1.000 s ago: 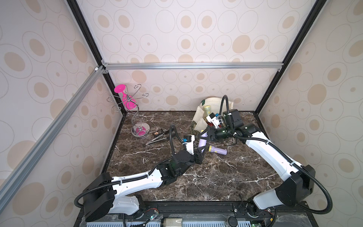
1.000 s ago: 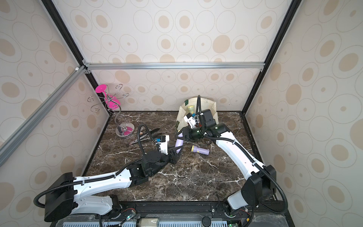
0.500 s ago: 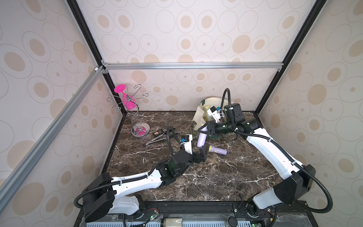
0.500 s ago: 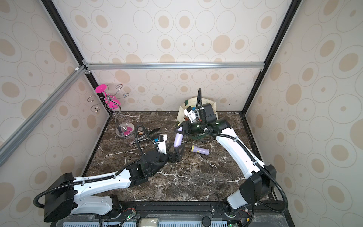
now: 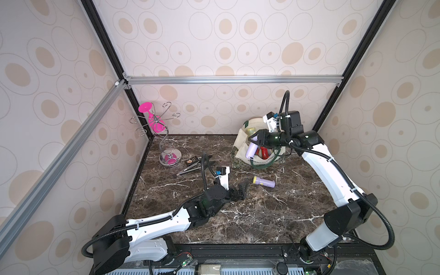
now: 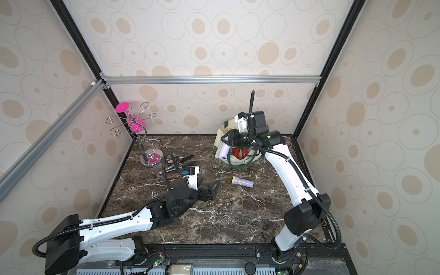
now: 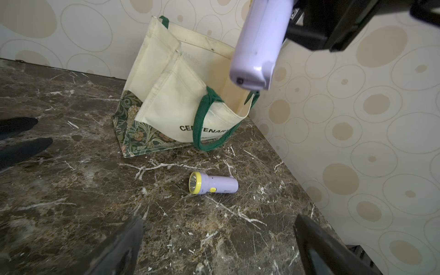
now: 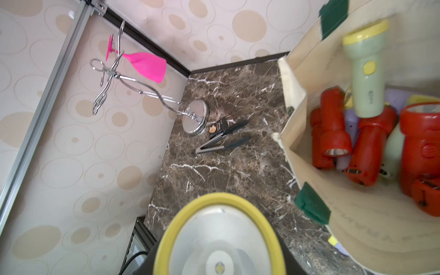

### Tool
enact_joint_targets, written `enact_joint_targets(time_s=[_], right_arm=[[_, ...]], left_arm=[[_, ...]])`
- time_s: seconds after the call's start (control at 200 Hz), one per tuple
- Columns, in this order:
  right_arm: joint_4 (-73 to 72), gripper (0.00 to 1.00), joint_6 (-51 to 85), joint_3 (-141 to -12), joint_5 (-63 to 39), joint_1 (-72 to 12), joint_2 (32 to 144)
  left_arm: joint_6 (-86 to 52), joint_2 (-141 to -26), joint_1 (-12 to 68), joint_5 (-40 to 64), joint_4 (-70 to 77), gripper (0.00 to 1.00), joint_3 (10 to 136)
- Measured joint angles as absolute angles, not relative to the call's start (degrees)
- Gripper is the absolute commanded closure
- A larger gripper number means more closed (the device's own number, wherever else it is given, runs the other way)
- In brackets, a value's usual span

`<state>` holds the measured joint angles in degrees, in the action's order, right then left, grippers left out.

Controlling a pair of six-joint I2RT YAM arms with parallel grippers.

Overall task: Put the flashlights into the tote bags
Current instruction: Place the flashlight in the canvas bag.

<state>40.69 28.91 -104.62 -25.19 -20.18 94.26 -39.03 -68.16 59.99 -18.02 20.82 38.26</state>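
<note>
The tail of the lilac flashlight still hangs at the tote's front edge. My right gripper will next move slowly outward and down over the tote's opening point(image 5: 264, 152) point(image 8: 371, 149), which is below and outward of it.
In both top views my right gripper point(image 5: 253, 139) is shut on a lilac flashlight point(image 5: 252, 151) by its yellow head point(image 8: 219, 238). The flashlight hangs tail down at the front edge of the cream tote bag point(image 5: 239, 142), which stands at the back right. Inside the tote lie red flashlights point(image 8: 333, 128) and a pale green one point(image 8: 366, 71). A second lilac flashlight point(image 5: 263, 182) lies on the marble in front of the tote point(image 7: 171, 95). My left gripper point(image 5: 240, 189) is open and empty, high over the table, to the left of that flashlight point(image 7: 214, 184).
Black-handled metal tongs point(image 5: 192, 166) lie on the table behind the left wrist. A wire rack with a pink glass point(image 5: 157, 123) stands in the back left corner. Patterned walls close the table on three sides, and the tote stands near the back right corner.
My left gripper opened and let go of the lilac flashlight. My right gripper, shut on its head, lifted it up and back to the tote's edge.
</note>
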Motion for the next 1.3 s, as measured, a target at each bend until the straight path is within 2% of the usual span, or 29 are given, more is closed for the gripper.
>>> enact_joint_targets(time_s=[0.32,0.81,1.296], right_arm=[[42.5,1.00,28.6,-115.3,-17.5,-16.2,102.8],[49.2,1.00,20.2,-132.8,-10.2,-12.8,120.9],[52.8,1.00,17.0,-136.9,-8.8,-12.8,127.7]], left_arm=[[-39.0,-68.2,60.0,-15.4,19.0,0.00,38.3],[-39.2,-70.0,60.0,-14.3,17.9,0.00,38.8],[-39.7,-69.9,60.0,-14.4,18.3,0.00,38.8]])
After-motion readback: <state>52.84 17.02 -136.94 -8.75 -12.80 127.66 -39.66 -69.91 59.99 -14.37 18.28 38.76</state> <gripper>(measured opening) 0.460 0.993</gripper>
